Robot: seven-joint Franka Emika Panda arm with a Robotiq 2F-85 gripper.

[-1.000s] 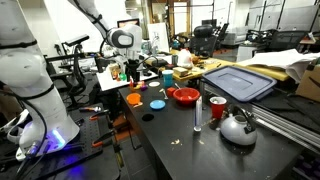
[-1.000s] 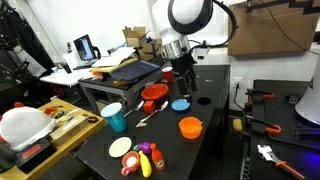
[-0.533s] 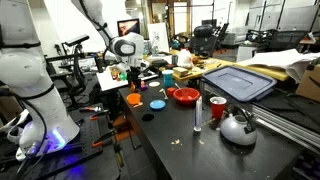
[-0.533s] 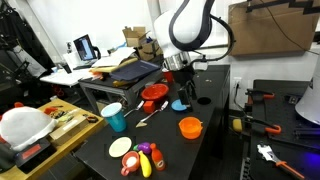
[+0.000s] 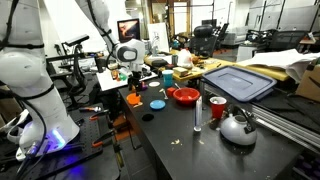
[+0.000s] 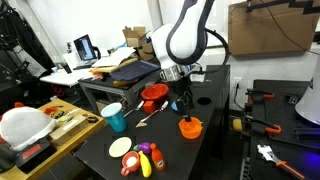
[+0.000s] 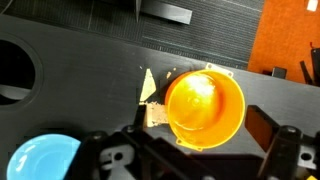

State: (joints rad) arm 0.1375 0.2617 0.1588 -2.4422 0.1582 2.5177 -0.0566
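Note:
Next, my gripper shifts toward the left in the wrist view and down astride the cup's rim by the pale scrap, because the orange cup (image 5: 134,98) is empty inside.
An orange cup (image 7: 203,108) stands upright and empty on the black table (image 7: 80,60), with a small handle tab at its rim. In the wrist view it sits between my two dark fingers (image 7: 268,132), and there is a gap on each side. My gripper (image 7: 200,140) is open and holds nothing. In both exterior views the gripper (image 5: 131,85) (image 6: 185,106) hangs just above the cup (image 5: 134,98) (image 6: 190,127), close to the table's edge. A pale scrap (image 7: 150,92) lies on the table beside the cup.
A blue plate (image 7: 40,158) (image 5: 157,103) (image 6: 180,104) lies close by, and a red bowl (image 5: 185,96) (image 6: 153,93) sits beyond it. A metal kettle (image 5: 238,127), a red cup (image 5: 217,107), a teal cup (image 6: 114,117) and a plate of toy food (image 6: 140,160) share the table.
The arm has come down over the orange cup. The jaws have stayed open.

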